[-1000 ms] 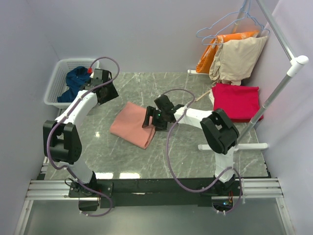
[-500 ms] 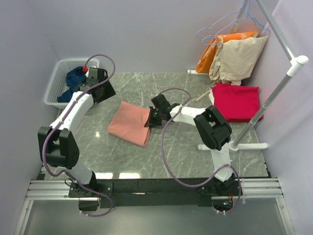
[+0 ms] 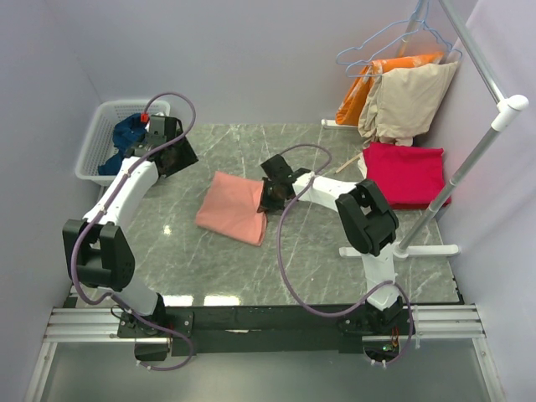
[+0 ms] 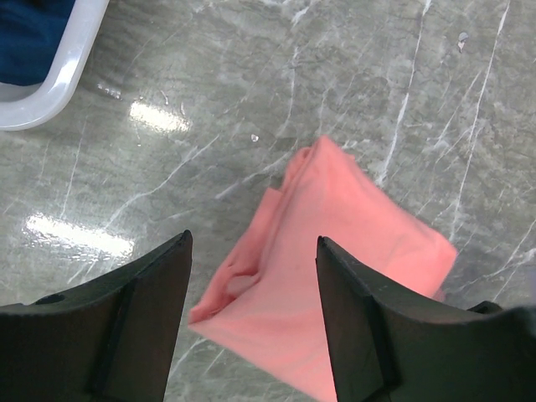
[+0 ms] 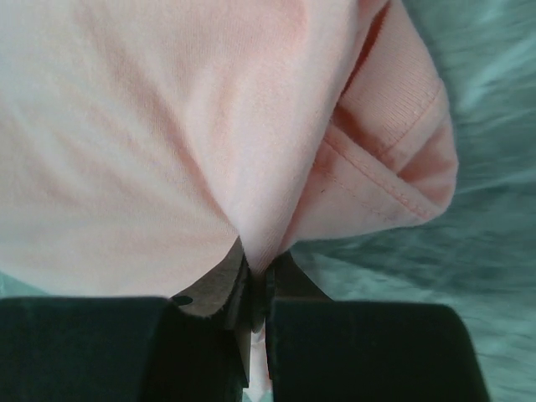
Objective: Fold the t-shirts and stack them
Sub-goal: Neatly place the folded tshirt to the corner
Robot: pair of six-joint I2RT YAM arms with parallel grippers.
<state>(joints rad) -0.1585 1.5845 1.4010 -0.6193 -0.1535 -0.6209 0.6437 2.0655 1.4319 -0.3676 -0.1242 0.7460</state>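
Note:
The already folded pink t-shirt goes over onto the crimson-red t-shirt next, to the right of my right gripper in the top view. The gripper lifts it there and releases.
The folded salmon-pink t-shirt lies mid-table. My right gripper is shut on its right edge; the right wrist view shows a pinch of the pink cloth squeezed between the jaws of that gripper. My left gripper hovers open near the basket, apart from the pink shirt, which shows below and between the fingers of the gripper. A navy-blue t-shirt sits crumpled in the basket. The crimson-red t-shirt lies folded at the table's right.
A white slatted basket stands at the back left, its rim in the left wrist view. A clothes rack pole and its foot stand at the right. Orange and beige garments hang at the back right.
My right gripper went from open to shut on the pink shirt's right edge and drew it a little to the right. The left arm shifted slightly toward the basket, then held still.

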